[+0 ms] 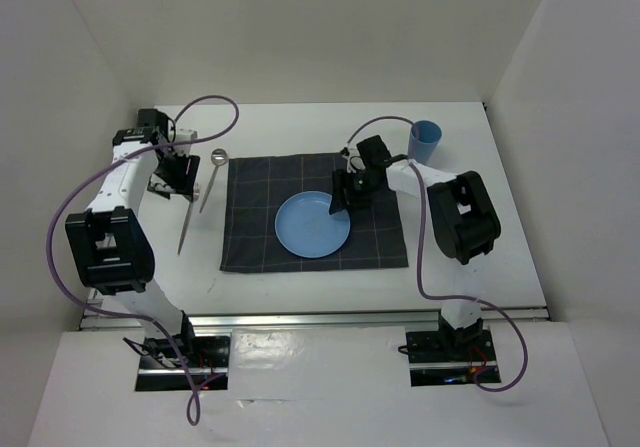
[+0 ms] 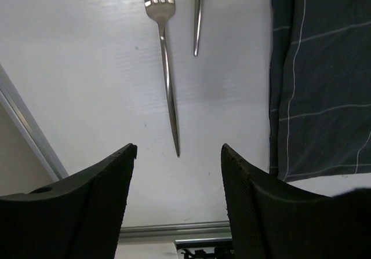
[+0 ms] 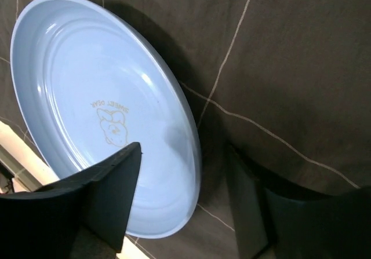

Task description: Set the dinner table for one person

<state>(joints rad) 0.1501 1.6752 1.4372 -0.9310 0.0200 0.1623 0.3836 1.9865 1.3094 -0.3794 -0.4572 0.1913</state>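
Note:
The spoon's handle near its bowl lies farther outward and to the right in the top view, so the left gripper should next move that way and go down, as the bare tabletop leaves room for its fingers.
The dinner table [image 1: 500, 227] is a white top carrying a dark grey checked cloth [image 1: 380, 237]. A light blue plate [image 1: 312, 225] lies on the cloth. My right gripper [image 1: 340, 202] is at the plate's far right rim. In the right wrist view it [image 3: 185, 160] is open, one finger over the plate [image 3: 87, 97], the other over the cloth [image 3: 290, 68]. A fork [image 1: 187, 225] and a spoon [image 1: 218, 156] lie left of the cloth. My left gripper [image 1: 185, 187] hovers open and empty by the fork's [image 2: 165, 56] handle tip, its jaws [image 2: 178, 154] wide apart.
A blue cup [image 1: 425, 142] stands upright at the table's far right, behind the right arm. The spoon's handle [image 2: 197, 21] lies beside the fork, and the cloth's edge [image 2: 324, 79] is just right of both. White walls enclose the table; a metal rail [image 1: 350, 317] runs along the near edge.

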